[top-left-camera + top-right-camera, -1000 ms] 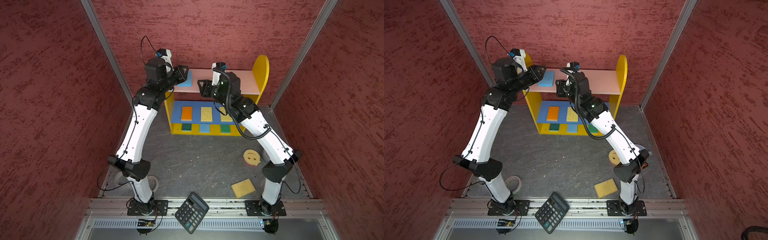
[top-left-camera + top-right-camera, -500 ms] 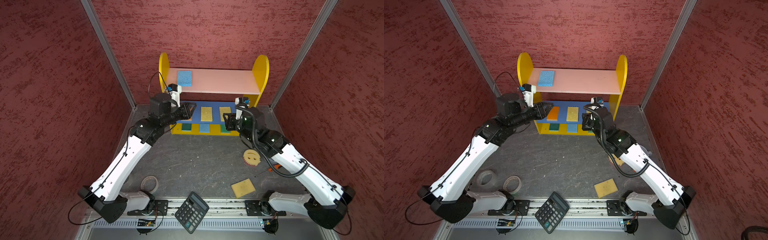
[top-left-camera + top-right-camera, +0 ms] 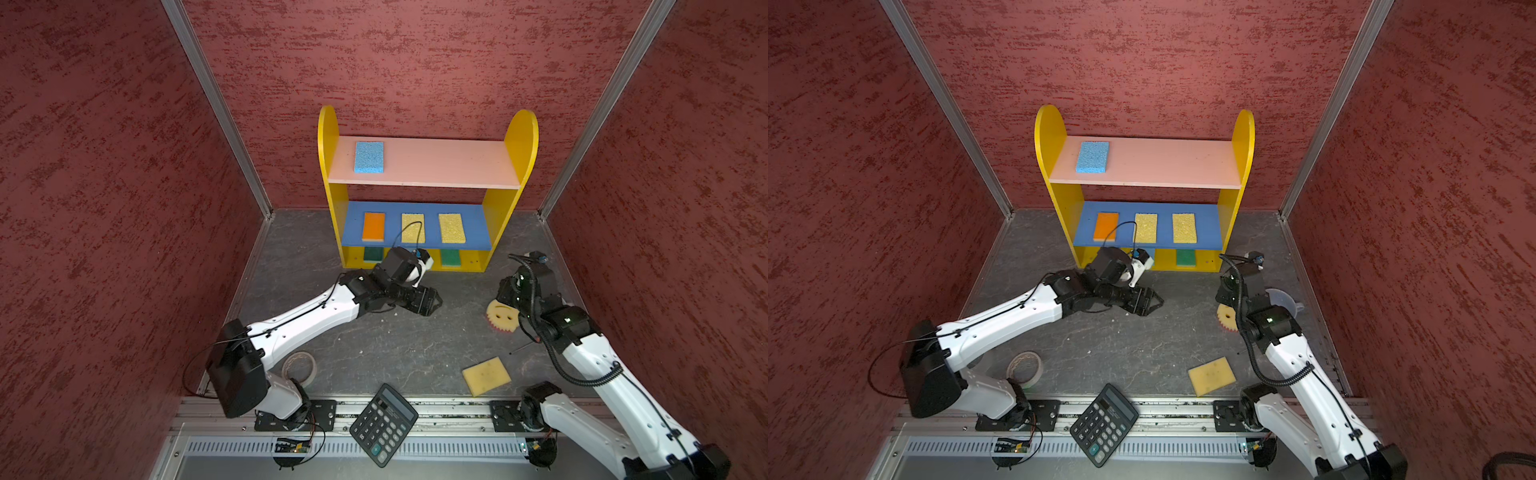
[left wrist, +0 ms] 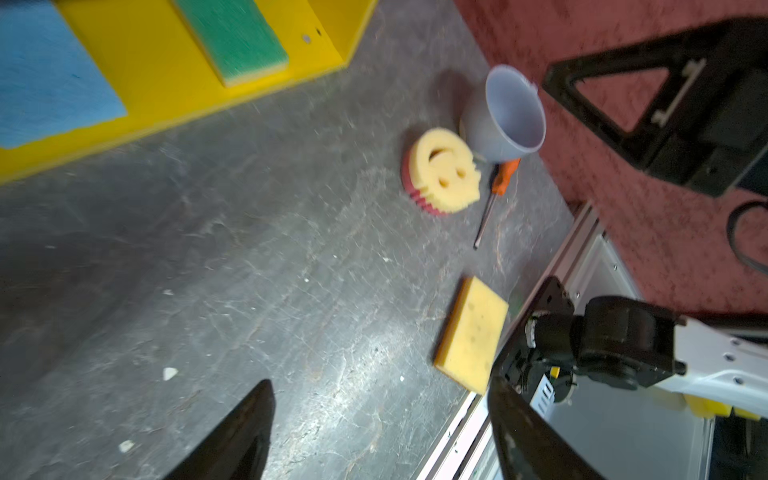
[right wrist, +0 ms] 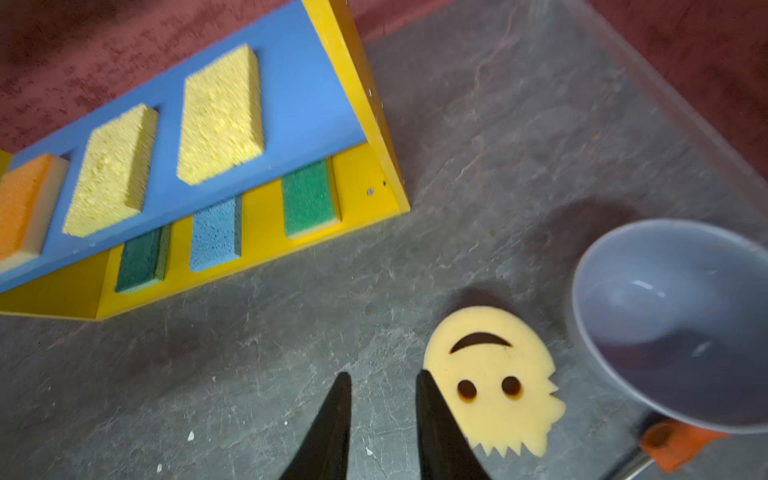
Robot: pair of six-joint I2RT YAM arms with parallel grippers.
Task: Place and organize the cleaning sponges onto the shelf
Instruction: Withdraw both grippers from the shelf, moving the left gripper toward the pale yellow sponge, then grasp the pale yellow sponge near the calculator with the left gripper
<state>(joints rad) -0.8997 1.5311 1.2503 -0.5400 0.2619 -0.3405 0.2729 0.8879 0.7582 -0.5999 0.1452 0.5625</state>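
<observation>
The flat yellow sponge is on the floor off the shelf, so the robot's left gripper needs to go back and down next, over the flat yellow sponge's far corner on the calculator's side.
The shelf stands at the back. A blue sponge lies on its pink top board. An orange sponge and two yellow ones lie on the blue board. Two green sponges and a blue one lie on the bottom. The smiley sponge and a flat yellow sponge rest on the floor. My left gripper hangs open over bare floor, empty. My right gripper is open with a narrow gap and holds nothing; one finger overlaps the smiley's edge.
A grey cup and an orange-handled screwdriver lie right beside the smiley sponge. A black calculator sits on the front rail. A tape roll lies near the left arm's base. Red walls enclose the floor.
Both arms drew back from the shelf and came down to the floor. The left gripper left the blue sponge on the top board and opened wide. The right gripper reached the smiley sponge.
</observation>
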